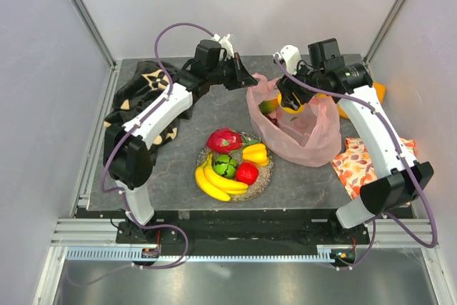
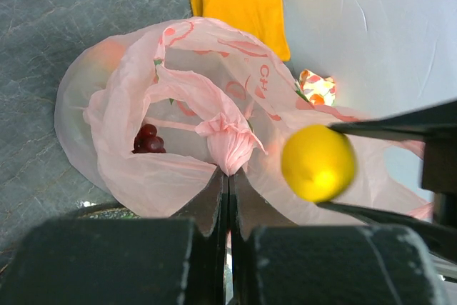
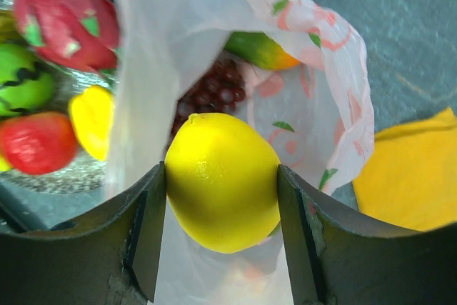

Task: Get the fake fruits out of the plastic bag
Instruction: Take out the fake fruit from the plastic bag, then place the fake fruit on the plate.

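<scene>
I should next pull my right gripper back, lower it to the plate's bare edge by the red apple and let go of the fruit there.
The pink plastic bag stands open at centre right of the table. My left gripper is shut on a bunched handle of the bag and holds it up. Over the bag's mouth, my right gripper is shut on a yellow lemon-shaped fruit, seen from the left wrist as a yellow fruit. Dark grapes and a green-orange fruit lie inside the bag. On the silvery plate sit the bananas, dragon fruit, green ball, red apple and a yellow piece.
An orange cloth lies behind the right arm and a floral cloth at the right edge. A dark patterned cloth covers the left side under the left arm. White walls close in the table on three sides.
</scene>
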Controlling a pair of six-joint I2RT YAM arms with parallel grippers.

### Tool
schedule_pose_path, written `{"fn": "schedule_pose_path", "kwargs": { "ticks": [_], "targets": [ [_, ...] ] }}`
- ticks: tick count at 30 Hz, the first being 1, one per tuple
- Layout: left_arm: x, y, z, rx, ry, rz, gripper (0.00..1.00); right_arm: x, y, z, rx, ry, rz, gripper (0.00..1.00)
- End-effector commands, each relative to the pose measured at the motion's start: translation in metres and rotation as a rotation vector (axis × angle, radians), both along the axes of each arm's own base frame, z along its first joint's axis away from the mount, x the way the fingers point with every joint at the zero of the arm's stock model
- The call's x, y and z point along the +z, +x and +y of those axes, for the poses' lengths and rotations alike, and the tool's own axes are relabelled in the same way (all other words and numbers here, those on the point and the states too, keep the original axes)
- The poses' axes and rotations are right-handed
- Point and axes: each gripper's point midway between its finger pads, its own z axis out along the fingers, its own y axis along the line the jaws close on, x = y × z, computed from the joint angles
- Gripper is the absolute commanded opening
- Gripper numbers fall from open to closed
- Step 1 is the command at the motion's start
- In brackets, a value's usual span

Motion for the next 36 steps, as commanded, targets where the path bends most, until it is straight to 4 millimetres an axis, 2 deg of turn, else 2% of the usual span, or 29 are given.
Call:
{"fn": "schedule_pose_path", "kwargs": {
  "ticks": [1, 5, 6, 9, 11, 16, 17, 19, 20, 24, 30, 36],
  "targets": [
    [0.031, 0.003, -0.007, -0.048, -0.032, -0.123, 0.02, 0.044, -0.054, 0.037, 0.177, 0.118, -0.010, 0.47],
    [0.043, 0.005, -0.013, -0.080, -0.051, -0.163, 0.01, 0.018, -0.104, 0.059, 0.338, 0.076, 0.045, 0.46],
    [0.044, 0.007, -0.012, -0.080, -0.046, -0.178, 0.02, 0.001, -0.120, 0.067, 0.391, 0.054, 0.086, 0.46],
    [0.049, 0.006, -0.007, -0.070, -0.026, -0.210, 0.01, -0.029, -0.145, 0.075, 0.497, 0.002, 0.137, 0.45],
    [0.049, 0.004, -0.002, -0.064, -0.008, -0.225, 0.02, -0.048, -0.153, 0.072, 0.553, -0.041, 0.143, 0.45],
    [0.046, -0.009, 0.009, -0.061, 0.027, -0.240, 0.02, -0.088, -0.164, 0.067, 0.682, -0.143, 0.124, 0.45],
    [0.045, -0.009, 0.011, -0.061, 0.034, -0.243, 0.02, -0.102, -0.171, 0.064, 0.714, -0.169, 0.128, 0.45],
    [0.045, -0.013, 0.014, -0.061, 0.042, -0.246, 0.02, -0.111, -0.169, 0.070, 0.747, -0.178, 0.083, 0.45],
    [0.044, -0.015, 0.015, -0.066, 0.051, -0.253, 0.02, -0.120, -0.175, 0.072, 0.790, -0.194, 0.074, 0.45],
    [0.044, -0.014, 0.021, -0.052, 0.076, -0.271, 0.02, -0.132, -0.172, 0.080, 0.888, -0.236, -0.014, 0.46],
    [0.039, -0.015, 0.022, -0.053, 0.088, -0.267, 0.02, -0.145, -0.175, 0.080, 1.012, -0.285, -0.087, 0.47],
    [0.035, -0.015, 0.022, -0.056, 0.089, -0.253, 0.02, -0.156, -0.178, 0.086, 1.056, -0.281, -0.087, 0.47]
  ]
}}
